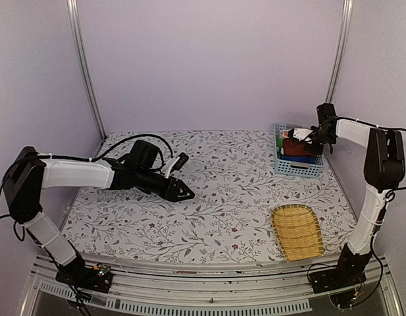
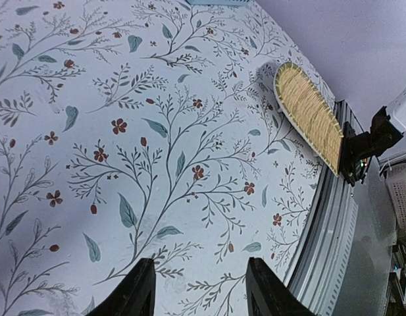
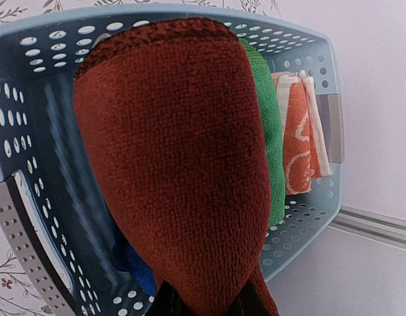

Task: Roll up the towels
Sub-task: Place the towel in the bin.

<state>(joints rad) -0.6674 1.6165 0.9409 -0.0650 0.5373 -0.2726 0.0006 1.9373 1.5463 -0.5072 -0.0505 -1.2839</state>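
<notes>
I should draw my right gripper back and lower the reddish-brown towel into the gap at the basket's near side by the grey handle to release it, since that side is bare.
My right gripper [image 1: 303, 141] [image 3: 212, 307] is shut on the dark reddish-brown towel [image 3: 183, 164] [image 1: 295, 147], a rolled bundle held over the inside of the pale blue perforated basket [image 3: 31, 217] [image 1: 296, 170] at the back right. Under that bundle, low in the basket, a corner of the royal blue towel [image 3: 140, 271] [image 1: 309, 158] shows. My left gripper [image 1: 185, 192] [image 2: 201, 264] hovers open above the floral tablecloth left of centre, with nothing between its black fingers [image 2: 147, 289].
A bright green cloth [image 3: 268, 125] and an orange-red patterned cloth [image 3: 298, 138] stand in the basket beside the towel. An oval woven tray [image 1: 298, 232] [image 2: 308, 112] lies at the front right, near the table's metal edge rail [image 2: 328, 230].
</notes>
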